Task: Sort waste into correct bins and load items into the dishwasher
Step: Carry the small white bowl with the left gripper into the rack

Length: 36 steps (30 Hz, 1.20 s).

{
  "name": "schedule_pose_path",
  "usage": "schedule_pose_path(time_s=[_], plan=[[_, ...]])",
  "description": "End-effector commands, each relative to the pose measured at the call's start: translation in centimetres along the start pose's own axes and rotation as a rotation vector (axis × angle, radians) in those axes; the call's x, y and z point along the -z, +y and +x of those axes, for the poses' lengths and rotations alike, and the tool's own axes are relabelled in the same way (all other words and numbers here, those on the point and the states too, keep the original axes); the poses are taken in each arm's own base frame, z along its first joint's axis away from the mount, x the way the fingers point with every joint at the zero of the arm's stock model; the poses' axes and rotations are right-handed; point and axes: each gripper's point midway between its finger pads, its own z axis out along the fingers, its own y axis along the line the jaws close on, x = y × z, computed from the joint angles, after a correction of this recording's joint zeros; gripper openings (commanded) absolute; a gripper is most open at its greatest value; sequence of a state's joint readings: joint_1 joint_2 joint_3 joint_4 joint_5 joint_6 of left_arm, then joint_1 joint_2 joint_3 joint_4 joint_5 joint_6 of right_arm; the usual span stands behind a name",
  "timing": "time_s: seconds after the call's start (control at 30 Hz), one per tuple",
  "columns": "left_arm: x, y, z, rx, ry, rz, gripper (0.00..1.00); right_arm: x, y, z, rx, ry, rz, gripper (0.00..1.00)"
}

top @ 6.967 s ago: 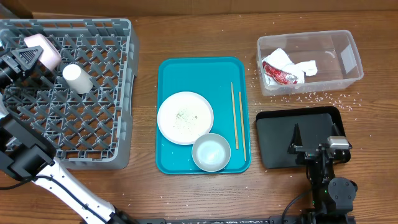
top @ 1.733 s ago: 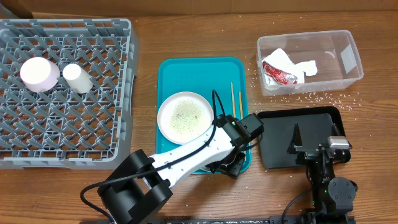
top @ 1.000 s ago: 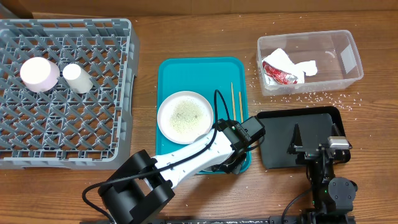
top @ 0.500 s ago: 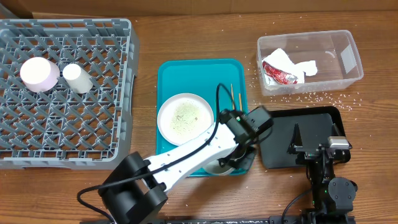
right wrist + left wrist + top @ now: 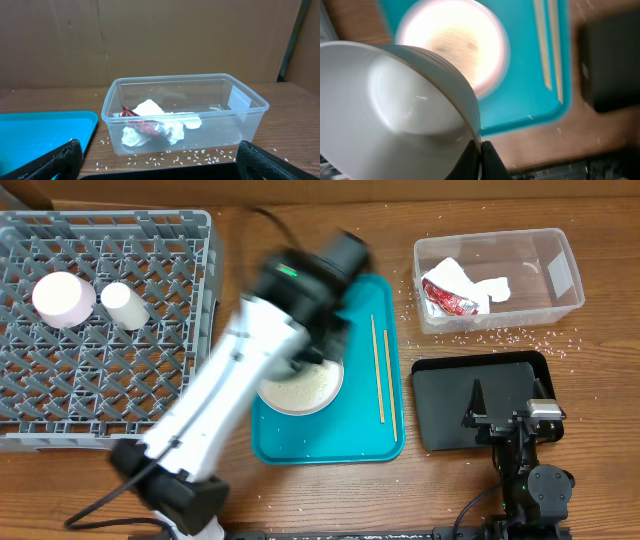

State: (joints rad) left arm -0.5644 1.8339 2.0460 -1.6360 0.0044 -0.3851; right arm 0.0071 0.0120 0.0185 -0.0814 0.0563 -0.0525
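Note:
Next I will swing my left gripper to the dish rack [image 5: 110, 390], tilt and lower the bowl, and release it on the rack's wires by the pink cup, since those pegs are empty.
My left gripper [image 5: 479, 150] is shut on the rim of the pale bowl [image 5: 395, 100] and holds it in the air above the teal tray [image 5: 520, 100]. In the overhead view the left arm is motion-blurred, with the gripper [image 5: 318, 340] over the white plate [image 5: 300, 388], and the bowl cannot be made out. The plate [image 5: 455, 45] carries rice residue. Two chopsticks [image 5: 381, 370] lie on the tray's [image 5: 360, 430] right side. The grey dish rack [image 5: 110, 390] holds a pink cup [image 5: 63, 298] and a white cup [image 5: 125, 305]. My right gripper [image 5: 167, 169] is open and empty over the black bin [image 5: 470, 395].
A clear plastic bin [image 5: 540, 275] at the back right holds crumpled paper and a red wrapper [image 5: 150, 126]. Rice grains are scattered on the table around it [image 5: 510, 335]. The black bin also shows in the left wrist view [image 5: 615, 60].
My left gripper has lifted the bowl off the tray's front corner and swung up and back-left over the plate. The right arm has not moved.

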Motion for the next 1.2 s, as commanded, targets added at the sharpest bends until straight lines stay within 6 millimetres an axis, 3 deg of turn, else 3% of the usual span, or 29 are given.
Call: schedule_pose_path(time_s=[0.0,0.2,0.4,0.57,0.73,0.93,1.17], plan=[[3.7,6.5,-1.5,0.041,-0.096,0.076,0.04,0.0,-0.2,0.2,0.001,-0.004,0.009,1.00],[6.5,13.0,-3.2,0.074,-0.233,0.488,0.04,0.0,-0.2,0.2,0.001,-0.004,0.009,1.00],[8.2,21.7,-4.5,0.146,-0.497,0.732,0.04,0.0,-0.2,0.2,0.001,-0.004,0.009,1.00],[8.3,28.4,-4.9,0.277,-0.675,0.877,0.04,0.0,-0.2,0.2,0.001,-0.004,0.009,1.00],[6.4,33.7,-4.8,0.367,-0.789,0.968,0.04,0.0,-0.2,0.2,0.001,-0.004,0.009,1.00],[1.9,40.2,-4.4,0.541,-0.878,1.088,0.04,0.0,-0.2,0.2,0.001,-0.004,0.009,1.00],[-2.1,43.7,-3.3,0.664,-0.904,1.155,0.04,0.0,-0.2,0.2,0.001,-0.004,0.009,1.00]])
